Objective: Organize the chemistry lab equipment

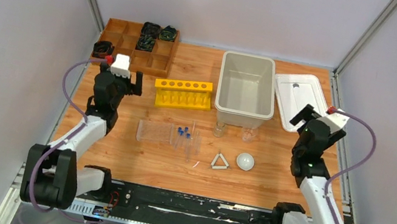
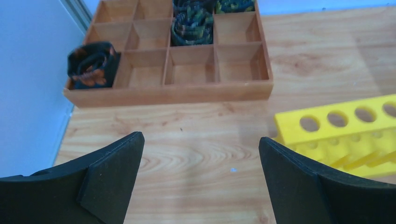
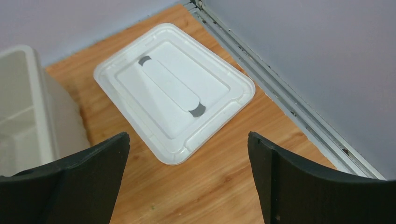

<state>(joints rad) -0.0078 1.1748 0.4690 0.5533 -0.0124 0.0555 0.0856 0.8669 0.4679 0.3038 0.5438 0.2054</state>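
I will move my right gripper across and down onto the long tube's far end (image 1: pixel 193 125) next. It is to the left of my right gripper in the top view, clear of the blue caps.
The chemistry lab equipment lies mid-table in the top view: a clear plastic tube rack (image 1: pixel 154 131), small tubes with blue caps (image 1: pixel 184 133) to its right, a white triangle frame (image 1: pixel 220 162) and a white round dish (image 1: pixel 245 161). Two clear beakers (image 1: pixel 219 130) (image 1: pixel 249 135) stand in front of the white bin (image 1: pixel 228 91). My left gripper (image 1: pixel 120 80) (image 2: pixel 201 138) hovers open over bare wood at the left, behind the tube rack. At the right my right gripper (image 1: pixel 317 117) (image 3: pixel 187 135) is open too, with nothing between its fingers.
A yellow six-hole rack (image 1: pixel 183 93) (image 2: pixel 345 126) stands just right of the left gripper. The wooden compartment tray (image 1: pixel 137 46) (image 2: pixel 170 91) with black items sits at the back left. A white lid (image 1: pixel 300 100) (image 3: pixel 173 88) lies beside the bin, near the right wall.
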